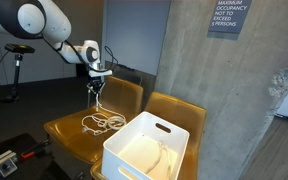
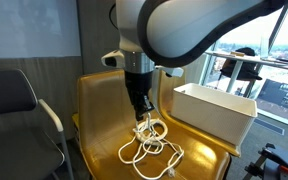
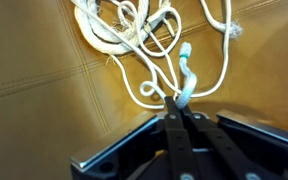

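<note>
I will move my gripper slightly down and toward the white bin next, over the coiled rope, to let go of the pinched end, because the pile is close below it.
A tangled white rope [image 1: 102,122] lies on the seat of a yellow-brown leather chair [image 1: 68,132], and it shows in both exterior views [image 2: 150,145]. My gripper [image 1: 96,88] hangs just above the pile, shut on one end of the rope and lifting a strand up from it [image 2: 140,112]. In the wrist view the fingers [image 3: 178,101] pinch a pale rope end, with the rest of the rope [image 3: 134,35] coiled on the leather beyond.
A white plastic bin [image 1: 146,148] with handle slots sits on the neighbouring chair [image 1: 180,110], also seen beside the rope [image 2: 216,108]. A concrete pillar [image 1: 234,90] stands behind. A grey office chair [image 2: 19,105] is to one side.
</note>
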{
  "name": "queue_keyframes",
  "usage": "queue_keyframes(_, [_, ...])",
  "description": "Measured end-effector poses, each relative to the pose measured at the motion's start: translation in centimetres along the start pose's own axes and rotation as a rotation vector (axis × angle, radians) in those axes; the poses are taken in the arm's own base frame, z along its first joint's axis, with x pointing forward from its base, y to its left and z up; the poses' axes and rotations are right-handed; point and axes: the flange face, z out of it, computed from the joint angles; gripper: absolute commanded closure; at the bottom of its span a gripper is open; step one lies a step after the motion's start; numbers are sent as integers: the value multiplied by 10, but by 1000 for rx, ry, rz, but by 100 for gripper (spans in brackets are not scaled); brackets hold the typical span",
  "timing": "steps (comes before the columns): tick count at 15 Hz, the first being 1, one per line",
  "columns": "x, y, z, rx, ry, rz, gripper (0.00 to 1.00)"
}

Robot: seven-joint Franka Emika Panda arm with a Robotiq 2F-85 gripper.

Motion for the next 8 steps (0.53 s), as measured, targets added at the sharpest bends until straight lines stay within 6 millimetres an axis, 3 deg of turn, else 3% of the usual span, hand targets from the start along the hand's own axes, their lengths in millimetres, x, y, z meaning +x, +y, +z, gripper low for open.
queue_keyframes(5, [-43,-14,20,-43,66,120,99])
queue_keyframes(6, [-51,-20,22,-48,74,136,71])
queue_keyframes(8, [-65,-37,26,-49,90,158,63])
